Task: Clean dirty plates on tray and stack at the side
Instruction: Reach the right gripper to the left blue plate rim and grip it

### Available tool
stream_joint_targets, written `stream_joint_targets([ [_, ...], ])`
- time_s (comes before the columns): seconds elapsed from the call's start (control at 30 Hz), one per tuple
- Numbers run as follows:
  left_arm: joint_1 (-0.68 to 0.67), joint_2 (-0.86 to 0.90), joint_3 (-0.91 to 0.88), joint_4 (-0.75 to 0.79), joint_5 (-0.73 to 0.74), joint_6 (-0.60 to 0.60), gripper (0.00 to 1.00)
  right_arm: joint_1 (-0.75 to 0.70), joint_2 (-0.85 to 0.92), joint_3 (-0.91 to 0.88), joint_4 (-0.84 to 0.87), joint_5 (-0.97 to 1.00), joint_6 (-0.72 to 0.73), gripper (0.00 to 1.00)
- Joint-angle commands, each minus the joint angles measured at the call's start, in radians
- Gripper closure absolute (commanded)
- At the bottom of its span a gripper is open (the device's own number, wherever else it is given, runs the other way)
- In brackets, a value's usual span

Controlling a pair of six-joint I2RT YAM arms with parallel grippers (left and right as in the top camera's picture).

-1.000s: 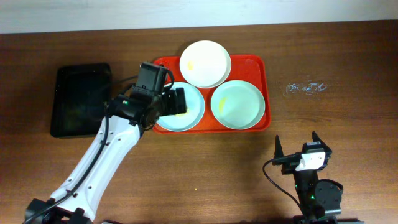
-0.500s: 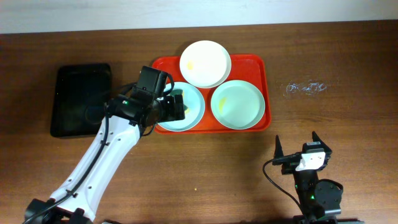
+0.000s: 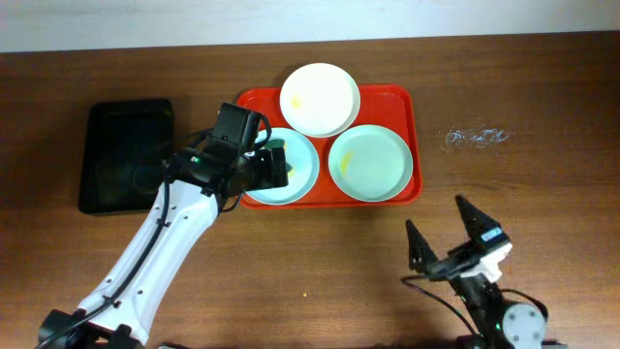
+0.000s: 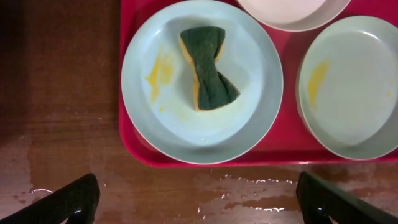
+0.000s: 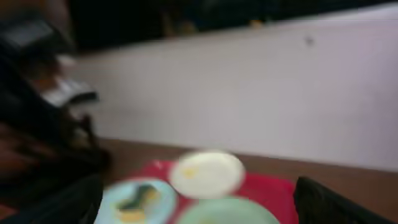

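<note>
The sponge plate's rim [image 3: 318,164] [image 5: 175,203] by the other mint plate sits left in the overhead view, so my right gripper should next go outward and down to it.
Three plates sit on the red-orange tray [image 3: 405,107]. The left mint plate [image 3: 300,174] [image 4: 202,134] carries a yellow smear and a green-and-yellow sponge [image 4: 208,68]. The right mint plate [image 3: 369,163] [image 4: 354,87] has a yellow smear. The white plate [image 3: 320,98] at the back overlaps the tray's rim and also shows a smear. My left gripper [image 3: 279,163] [image 4: 199,202] hovers open and empty over the left plate and the sponge. My right gripper [image 3: 448,237] is open and empty near the table's front, right of the tray; its view is blurred.
A black tray [image 3: 126,155] lies left of the red tray. Water droplets [image 3: 476,137] glisten on the wood at the right. Wet patches [image 4: 261,193] show on the table in front of the tray.
My left gripper has stayed open over the sponge, which lies on the left plate, and moved slightly to the front. My right arm has swung up and tilted toward the tray.
</note>
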Motion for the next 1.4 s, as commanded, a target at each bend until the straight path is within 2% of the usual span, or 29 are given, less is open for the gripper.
stream_joint_targets([
  [0.0, 0.005, -0.002, 0.003, -0.001, -0.011, 0.005, 0.01, 0.005, -0.008, 0.026, 0.428, -0.064, 0.216, 0.01],
  [0.07, 0.005, -0.002, 0.003, -0.001, -0.011, 0.005, 0.01, 0.005, 0.000, 0.110, 0.415, -0.001, 0.216, 0.01],
  [0.1, 0.004, -0.002, 0.003, -0.001, -0.011, 0.005, 0.01, 0.005, 0.014, 0.190, 0.336, 0.037, 0.215, 0.01],
  [0.2, 0.005, -0.002, 0.003, -0.002, -0.011, 0.005, 0.01, 0.005, 0.205, 0.571, -0.182, 0.127, 0.143, 0.01],
  [0.27, 0.005, -0.002, 0.003, -0.002, -0.011, 0.005, 0.01, 0.005, 0.489, 0.909, -0.600, 0.113, 0.093, 0.01],
  [0.33, 0.005, -0.002, 0.003, -0.002, -0.011, 0.005, 0.01, 0.005, 0.696, 1.118, -0.797, 0.032, 0.095, 0.01],
  [0.43, 0.004, -0.002, 0.003, -0.002, -0.010, 0.005, 0.01, 0.005, 0.974, 1.357, -0.969, -0.311, 0.114, 0.01],
  [0.5, 0.004, -0.002, 0.003, -0.002, -0.010, 0.005, 0.01, 0.005, 1.164, 1.440, -0.906, -0.526, 0.126, 0.01],
  [0.53, 0.004, -0.002, 0.003, -0.002, -0.010, 0.005, 0.01, 0.006, 1.209, 1.462, -0.896, -0.542, 0.128, 0.01],
  [0.57, 0.004, -0.002, 0.003, -0.003, -0.010, 0.005, 0.01, 0.012, 1.261, 1.493, -0.914, -0.501, 0.134, 0.01],
  [0.63, 0.004, -0.002, 0.003, -0.005, -0.010, 0.005, 0.01, 0.048, 1.343, 1.539, -1.003, -0.278, 0.144, 0.04],
  [0.67, 0.004, -0.002, 0.003, -0.005, -0.011, 0.005, 0.01, 0.071, 1.384, 1.555, -1.053, -0.149, 0.181, 0.17],
  [0.7, 0.004, -0.002, 0.003, -0.005, -0.011, 0.005, 0.00, 0.095, 1.436, 1.567, -1.092, -0.064, 0.208, 0.27],
  [0.73, 0.004, -0.002, 0.003, -0.005, -0.011, 0.005, 0.01, 0.118, 1.504, 1.568, -1.089, -0.063, 0.201, 0.28],
  [0.8, 0.004, -0.002, 0.003, -0.004, -0.011, 0.005, 0.01, 0.158, 1.600, 1.568, -1.057, -0.069, 0.169, 0.36],
  [0.9, 0.004, -0.002, 0.003, -0.004, -0.011, 0.005, 0.01, 0.221, 1.722, 1.568, -0.979, -0.066, 0.151, 0.59],
  [0.93, 0.004, -0.002, 0.003, -0.005, -0.011, 0.005, 0.01, 0.240, 1.761, 1.568, -0.949, -0.065, 0.150, 0.61],
  [1.2, 0.005, -0.002, 0.003, -0.005, -0.011, 0.005, 0.01, 0.323, 2.020, 1.568, -0.751, 0.021, 0.091, 0.60],
  [1.37, 0.004, -0.002, 0.003, -0.005, -0.011, 0.005, 0.01, 0.330, 2.088, 1.568, -0.689, 0.024, 0.083, 0.62],
])
